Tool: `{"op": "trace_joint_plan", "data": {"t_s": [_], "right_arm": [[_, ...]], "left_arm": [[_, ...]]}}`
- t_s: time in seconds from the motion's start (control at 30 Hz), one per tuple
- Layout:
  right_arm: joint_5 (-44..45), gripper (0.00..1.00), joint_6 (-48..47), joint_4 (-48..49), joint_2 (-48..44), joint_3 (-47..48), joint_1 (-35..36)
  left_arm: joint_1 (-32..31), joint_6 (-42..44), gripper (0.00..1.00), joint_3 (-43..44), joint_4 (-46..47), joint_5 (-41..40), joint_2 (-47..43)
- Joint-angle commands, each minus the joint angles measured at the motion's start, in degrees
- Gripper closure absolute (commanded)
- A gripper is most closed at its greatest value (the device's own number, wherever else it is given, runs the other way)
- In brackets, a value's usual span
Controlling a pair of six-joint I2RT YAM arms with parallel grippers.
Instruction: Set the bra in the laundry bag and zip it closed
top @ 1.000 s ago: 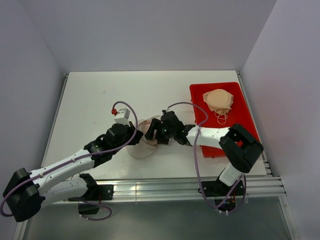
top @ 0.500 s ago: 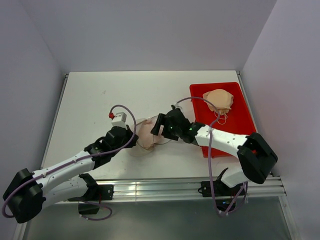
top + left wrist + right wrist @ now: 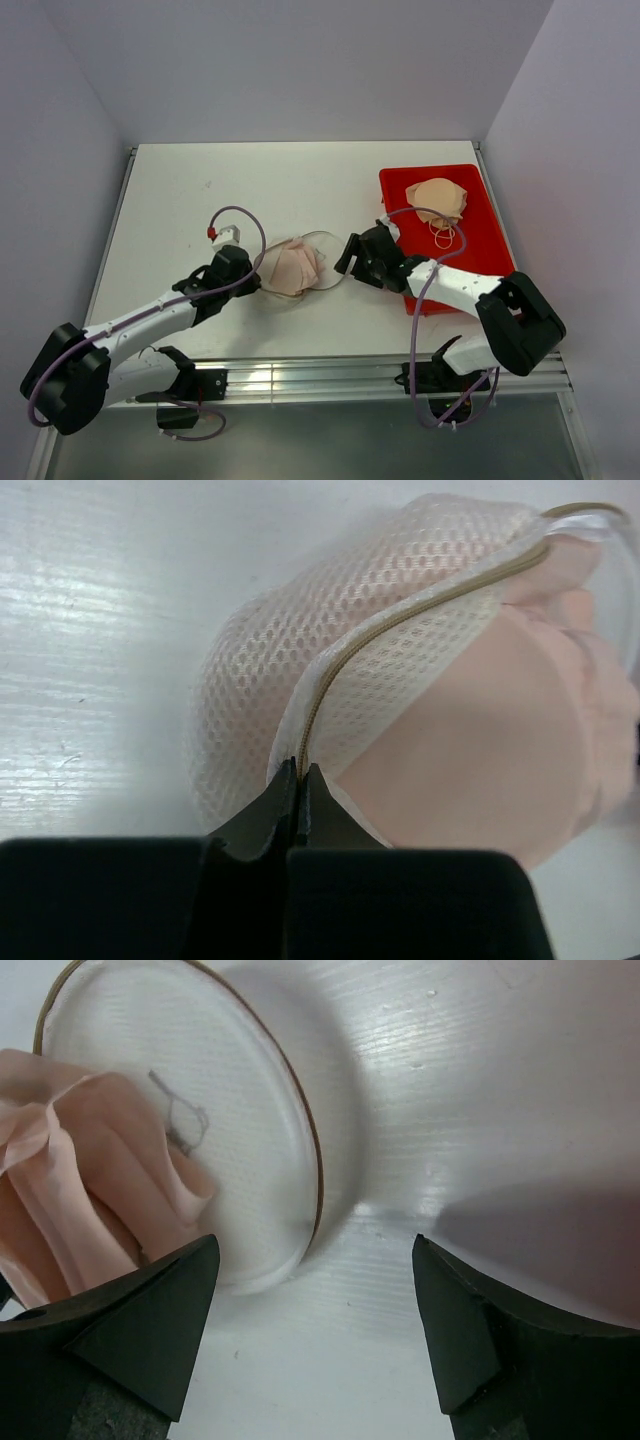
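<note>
My right gripper will next lower toward the bag and close on the bag's rim facing the red tray.
The white mesh laundry bag (image 3: 316, 256) lies at the table's middle with the pale pinkish-beige bra (image 3: 290, 270) partly inside it, bulging out of the open side. My left gripper (image 3: 257, 283) is shut on the bag's zipper seam at its left edge. In the left wrist view the jaws (image 3: 300, 772) pinch the tan zipper line of the mesh bag (image 3: 300, 670), with the bra (image 3: 470, 760) showing to the right. My right gripper (image 3: 346, 259) is open and empty just right of the bag. The right wrist view shows the gripper (image 3: 312, 1260), the bag's round face (image 3: 230, 1090) with its small black mark, and the bra (image 3: 80, 1170).
A red rectangular tray (image 3: 478, 215) stands at the right, holding a darker tan-peach bra (image 3: 437, 199) with its straps. Table edges run along the left and back against the walls. The metal rail with the arm bases lies at the near edge.
My right gripper has let go and pulled back to the right, away from the bag. My left gripper moved a little left and down, still holding the bag. The bag now lies flatter.
</note>
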Motion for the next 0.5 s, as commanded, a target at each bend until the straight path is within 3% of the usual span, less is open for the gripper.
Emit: {"op": "trace_joint_plan", "data": {"t_s": [0.0,0.2,0.3,0.4,0.47], "right_arm": [[-0.8,0.15,-1.0,7.5,2.4,-0.1,-0.4],[-3.3,0.18,-0.7,15.4,6.9,-1.2,-1.4],[-3.7,0.26,0.4,20.4,9.2,-2.1,-1.7],[-5.9,0.41,1.8,25.8,11.4,-3.2,-1.8],[-7.1,0.57,2.6,29.2,12.8,-3.8,-1.9]], "left_arm": [[1.8,-0.7,1.0,0.9,-0.9,2.1,1.6],[3.0,-0.6,1.0,-0.1,0.9,4.0,3.7],[3.2,-0.2,1.0,0.0,1.1,4.4,4.2],[3.5,0.0,1.0,-0.1,1.5,4.9,4.3],[3.5,0.2,1.0,0.1,1.6,5.5,4.4]]}}
